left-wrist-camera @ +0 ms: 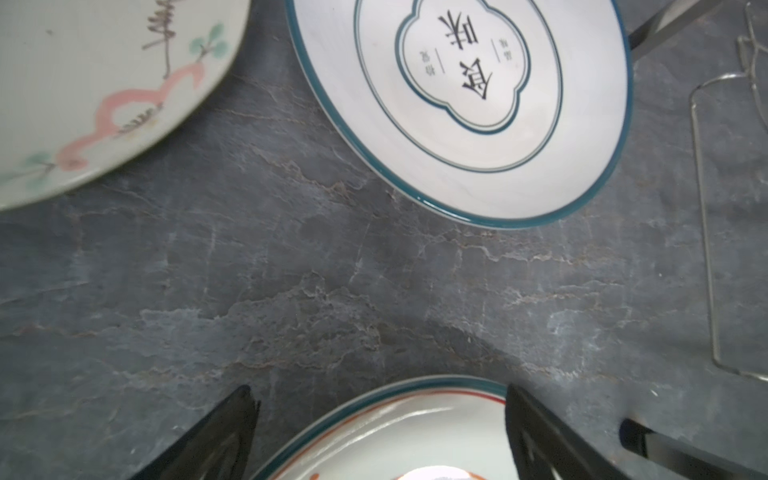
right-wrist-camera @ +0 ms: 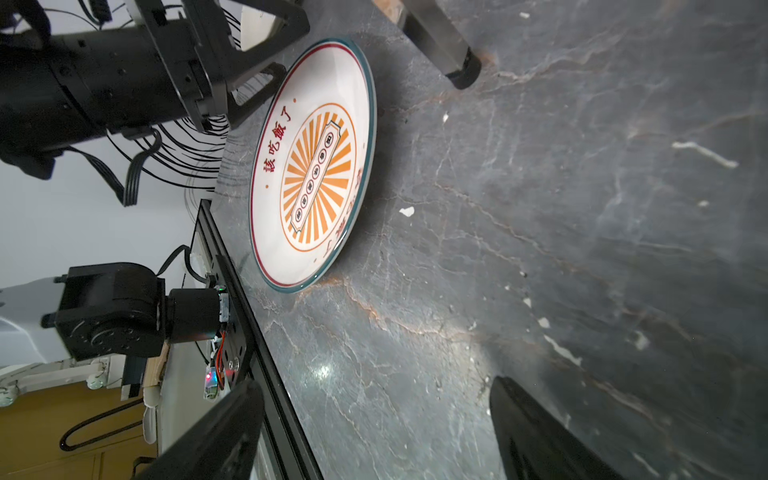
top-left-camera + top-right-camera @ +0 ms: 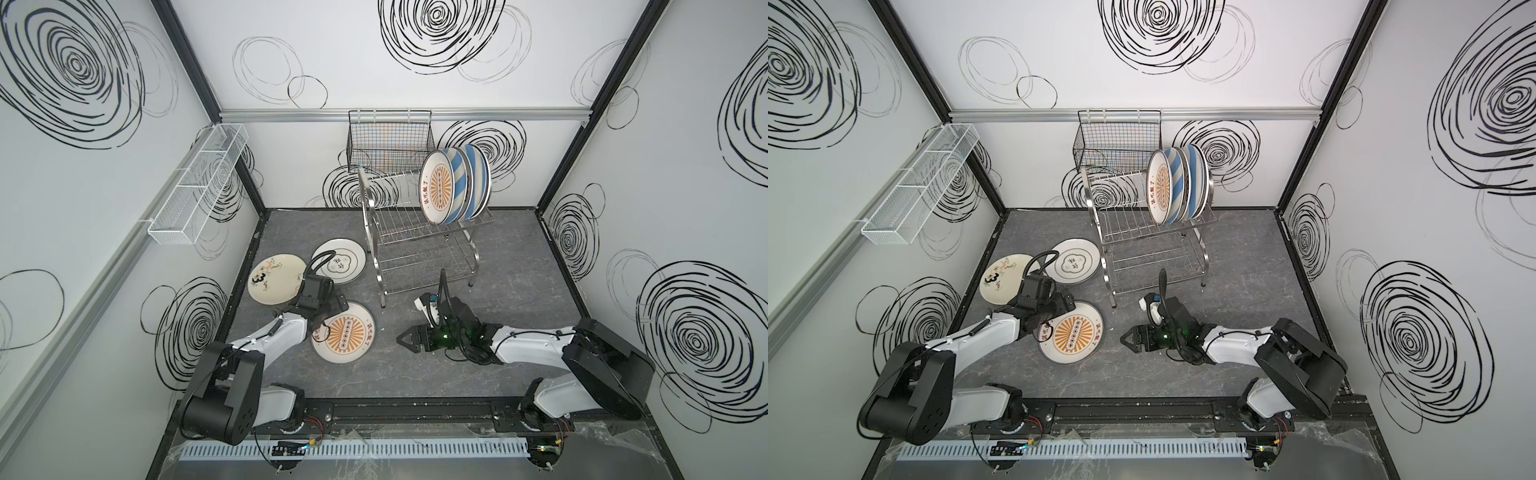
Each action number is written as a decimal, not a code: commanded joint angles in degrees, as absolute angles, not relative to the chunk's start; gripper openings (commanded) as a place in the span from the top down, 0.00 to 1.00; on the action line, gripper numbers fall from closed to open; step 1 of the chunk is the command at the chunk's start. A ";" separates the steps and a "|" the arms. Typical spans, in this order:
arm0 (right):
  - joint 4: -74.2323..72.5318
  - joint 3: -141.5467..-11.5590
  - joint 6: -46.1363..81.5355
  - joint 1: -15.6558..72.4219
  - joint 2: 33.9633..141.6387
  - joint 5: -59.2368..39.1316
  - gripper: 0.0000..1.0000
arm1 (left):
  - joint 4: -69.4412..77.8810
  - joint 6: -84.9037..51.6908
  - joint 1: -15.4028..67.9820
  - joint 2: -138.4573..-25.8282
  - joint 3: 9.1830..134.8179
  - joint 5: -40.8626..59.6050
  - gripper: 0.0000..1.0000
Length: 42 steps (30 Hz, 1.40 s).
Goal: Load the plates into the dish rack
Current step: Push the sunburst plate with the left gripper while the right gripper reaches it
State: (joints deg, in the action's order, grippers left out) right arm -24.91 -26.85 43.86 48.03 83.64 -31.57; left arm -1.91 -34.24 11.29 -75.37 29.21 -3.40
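Note:
The flat sunburst plate's free rim [image 3: 372, 336] [image 2: 353, 216] is over bare table, toward my right gripper. My right gripper should next bring its open fingers low onto it.
An orange sunburst plate [image 3: 344, 332] [image 3: 1071, 332] [image 2: 316, 178] lies flat on the grey table. My left gripper [image 3: 337, 304] [image 1: 376, 388] hovers open over its far rim [image 1: 374, 415], a finger on each side. Behind it lie a green-rimmed plate [image 3: 340, 261] [image 1: 469, 104] and a cream plate [image 3: 274, 284] [image 1: 95, 83]. The dish rack [image 3: 399, 232] [image 3: 1142, 245] holds another sunburst plate [image 3: 436, 189] and two blue-striped plates [image 3: 463, 183] upright at the right end of its upper tier. My right gripper [image 3: 405, 344] [image 2: 376, 388] is open and empty, low over bare table right of the flat sunburst plate.
A black wire basket [image 3: 388, 141] hangs on the back wall behind the rack. A white mesh basket [image 3: 199, 183] hangs on the left wall. A rack foot [image 2: 461, 75] stands near the sunburst plate. A black rail [image 3: 415, 411] runs along the table's front edge.

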 commanded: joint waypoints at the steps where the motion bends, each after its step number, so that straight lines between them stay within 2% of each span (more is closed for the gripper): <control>1: -29.30 -28.34 45.87 48.43 85.73 -32.69 0.13 | 0.50 -34.92 11.32 -73.39 26.96 1.31 0.04; 11: -30.30 -29.79 47.23 49.11 90.14 -33.31 0.14 | -2.43 -38.72 12.53 -61.37 21.17 4.81 0.04; 15: -30.97 -30.60 47.68 49.11 92.86 -34.05 0.18 | -0.80 -39.90 14.97 -58.44 18.87 5.56 0.04; 22: -30.97 -34.52 48.40 49.13 98.81 -35.85 0.20 | -0.81 -39.20 17.56 -59.41 18.13 4.78 0.04; 36: -32.34 -35.70 50.71 49.58 104.57 -35.71 0.32 | 5.81 -44.03 22.94 -55.67 14.59 9.37 0.04; 40: -32.01 -35.68 50.85 49.59 104.16 -35.16 0.44 | 5.96 -43.69 23.13 -54.96 14.45 9.73 0.04; 42: -31.72 -35.68 50.85 49.65 103.98 -34.82 0.58 | 8.35 -43.59 23.25 -54.75 13.70 11.22 0.04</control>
